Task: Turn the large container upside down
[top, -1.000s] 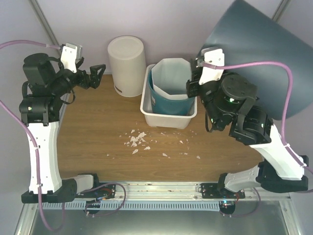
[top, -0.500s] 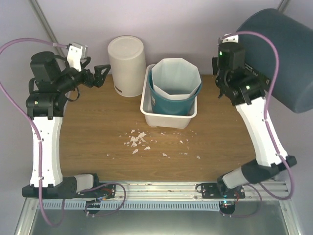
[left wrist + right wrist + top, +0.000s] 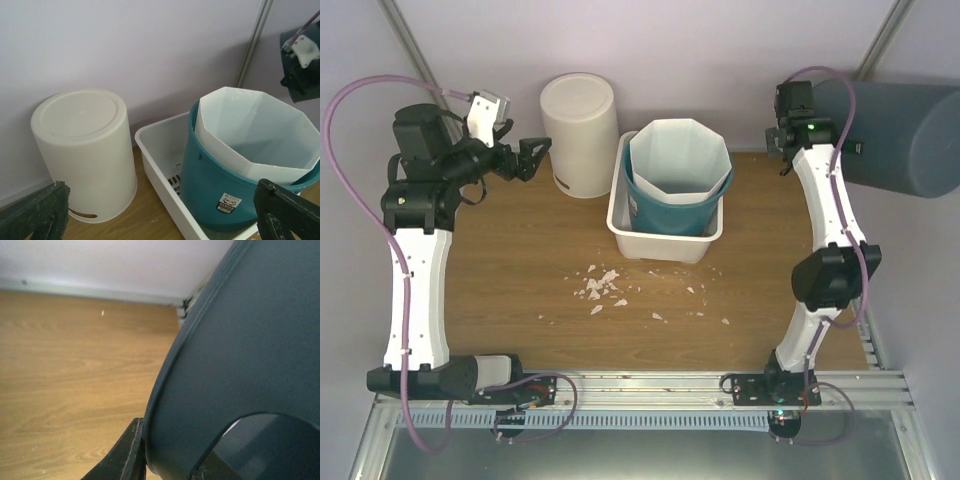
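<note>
The container's rim tilts down onto the bare tabletop beside the white tray next, as my right gripper lowers there and releases. That spot lies below my gripper.
The large container is a dark grey-blue bin held in the air on its side beyond the table's back right corner. My right gripper is shut on its rim, with the arm stretched up and back. In the right wrist view the container's wall fills the right of the frame and one black finger presses against the rim's outside; the other finger is hidden inside. My left gripper hangs open at the back left, just left of the white bin, with nothing between its fingers.
A white bin stands upside down at the back. Right of it a white tray holds a teal bucket with a white liner. White crumbs lie scattered mid-table.
The right arm has stretched out and swung the container from over the table's right side to beyond its back right corner, keeping it on its side. The left gripper crept right toward the white bin.
</note>
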`<state>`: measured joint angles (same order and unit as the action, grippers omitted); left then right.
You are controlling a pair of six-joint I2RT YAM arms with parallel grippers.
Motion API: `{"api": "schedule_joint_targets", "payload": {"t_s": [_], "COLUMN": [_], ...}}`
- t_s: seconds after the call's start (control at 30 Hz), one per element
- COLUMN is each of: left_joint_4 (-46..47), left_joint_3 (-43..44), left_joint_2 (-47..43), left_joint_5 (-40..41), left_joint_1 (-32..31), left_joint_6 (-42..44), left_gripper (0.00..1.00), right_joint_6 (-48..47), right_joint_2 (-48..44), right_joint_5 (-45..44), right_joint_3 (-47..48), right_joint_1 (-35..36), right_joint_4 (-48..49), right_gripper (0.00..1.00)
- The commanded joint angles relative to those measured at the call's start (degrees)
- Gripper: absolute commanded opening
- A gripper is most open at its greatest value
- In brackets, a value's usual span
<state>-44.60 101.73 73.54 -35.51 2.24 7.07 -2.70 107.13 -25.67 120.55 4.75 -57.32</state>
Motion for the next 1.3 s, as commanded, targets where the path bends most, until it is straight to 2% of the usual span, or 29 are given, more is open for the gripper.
{"api": "schedule_joint_targets", "payload": {"t_s": [0.0, 0.63, 0.93, 1.07, 1.27], "left_joint_4": [1.50, 3.40, 4.13, 4.39, 4.35], "left_joint_3": [-1.04, -5.75, -9.29, -10.49, -11.70], "left_joint_2": [0.55, 0.49, 1.24, 1.73, 1.53], "left_joint_5": [-1.64, -2.37, -2.23, -2.13, -2.09], "left_joint_1": [-0.42, -0.41, -0.47, -0.44, -0.39], "left_joint_6": [1.70, 6.07, 7.25, 7.41, 8.14], "left_gripper": [0.99, 0.99, 0.99, 0.99, 0.99], "right_joint_6": [-1.82, -3.02, -8.00, -13.29, -22.16], "right_joint_2": [3.92, 26.63, 31.02, 31.26, 31.56], "right_joint_5": [1.67, 1.56, -5.80, -12.07, -15.34], "right_joint_3": [-0.96, 2.92, 3.49, -0.42, -3.29], "right_joint_1": [-2.31, -2.24, -1.22, 0.22, 1.64], "right_joint_4": [-1.71, -1.74, 0.11, 6.06, 16.35], "right_gripper": [0.01, 0.01, 0.01, 0.01, 0.01]}}
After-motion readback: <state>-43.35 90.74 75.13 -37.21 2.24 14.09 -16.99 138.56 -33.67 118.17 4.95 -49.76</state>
